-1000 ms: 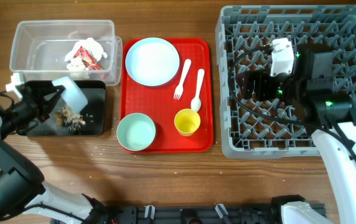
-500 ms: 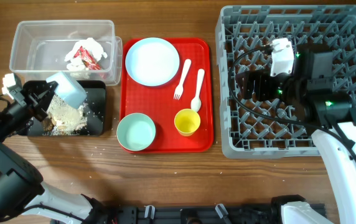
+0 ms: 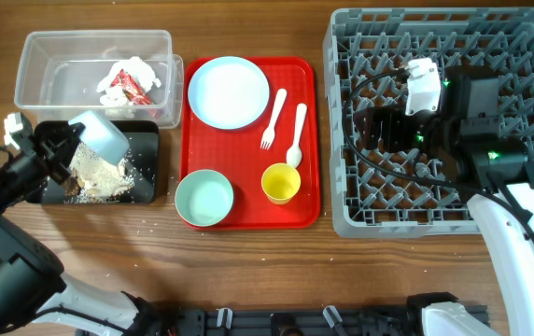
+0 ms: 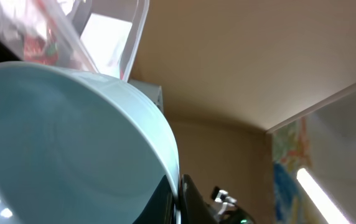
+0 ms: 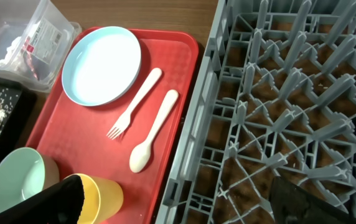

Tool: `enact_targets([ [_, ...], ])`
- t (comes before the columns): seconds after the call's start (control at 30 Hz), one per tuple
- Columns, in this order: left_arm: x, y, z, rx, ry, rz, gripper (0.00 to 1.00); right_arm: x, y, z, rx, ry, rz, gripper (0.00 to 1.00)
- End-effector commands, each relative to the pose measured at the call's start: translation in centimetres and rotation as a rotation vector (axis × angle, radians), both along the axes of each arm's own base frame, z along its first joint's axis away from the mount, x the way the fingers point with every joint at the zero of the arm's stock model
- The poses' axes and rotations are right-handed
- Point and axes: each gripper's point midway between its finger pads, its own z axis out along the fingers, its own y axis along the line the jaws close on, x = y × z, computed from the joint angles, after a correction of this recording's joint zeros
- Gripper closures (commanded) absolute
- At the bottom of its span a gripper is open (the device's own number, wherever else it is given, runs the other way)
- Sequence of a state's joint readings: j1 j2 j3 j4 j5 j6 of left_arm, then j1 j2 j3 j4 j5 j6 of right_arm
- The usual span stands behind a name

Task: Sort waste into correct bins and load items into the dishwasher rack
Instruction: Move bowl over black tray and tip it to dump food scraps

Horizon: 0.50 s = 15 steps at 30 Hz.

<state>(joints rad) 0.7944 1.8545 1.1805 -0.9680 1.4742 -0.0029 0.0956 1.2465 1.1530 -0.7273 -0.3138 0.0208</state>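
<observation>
The red tray's bare middle [image 3: 237, 152] lies to my left gripper's right in the overhead view, so next I will swing my left gripper over it, levelling the bowl to release it.
My left gripper [image 3: 60, 149] is shut on the rim of the pale blue-white bowl [image 3: 102, 136] and holds it tipped on its side over the black tray [image 3: 147, 138]. A pile of crumbly food scraps [image 3: 94, 174] lies in that tray. In the left wrist view the bowl [image 4: 60, 143] fills the lower left of the frame, with the fingers [image 4: 179, 194] pinching its rim. The clear tub [image 3: 62, 56] holds the red-and-white wrapper and tissue [image 3: 129, 82]. My right gripper [image 3: 388, 126] is open and empty over the grey dishwasher rack [image 3: 528, 56]. It also shows in the right wrist view [image 5: 178, 208].
The red tray [image 3: 248, 217] holds the pale blue plate [image 3: 229, 91], white fork [image 3: 273, 119], white spoon [image 3: 296, 134], mint green bowl [image 3: 203, 198] and yellow cup [image 3: 281, 183]. A few crumbs lie on the wood in front of the black tray.
The bowl tipped further and its food scraps poured into the black tray, where the pile grew. The left arm shifted slightly left. The right arm has not moved.
</observation>
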Motion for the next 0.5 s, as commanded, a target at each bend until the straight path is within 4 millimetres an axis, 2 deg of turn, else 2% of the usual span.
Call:
enact_targets([
  [0.0,0.0,0.5,0.6,-0.018,-0.052,0.016,0.96,0.3,0.2,0.5,0.012,-0.002,-0.007,0.04],
  [0.13,-0.2,0.4,1.5,-0.089,-0.055,0.022,0.96,0.3,0.2,0.5,0.012,0.000,-0.006,0.04],
  [0.33,-0.2,0.4,1.5,-0.081,-0.064,0.023,0.96,0.2,0.2,0.4,0.015,0.008,-0.010,0.04],
  [0.37,0.0,0.6,1.2,-0.003,-0.115,0.017,0.96,0.2,0.2,0.4,0.022,0.013,-0.018,0.04],
  [0.4,0.1,0.9,-0.3,0.102,-0.095,0.006,0.96,0.2,0.2,0.4,0.022,0.013,-0.017,0.04],
  [0.47,-0.3,0.8,-2.7,0.124,0.076,0.003,0.96,0.1,0.2,0.4,0.022,0.013,-0.017,0.04],
])
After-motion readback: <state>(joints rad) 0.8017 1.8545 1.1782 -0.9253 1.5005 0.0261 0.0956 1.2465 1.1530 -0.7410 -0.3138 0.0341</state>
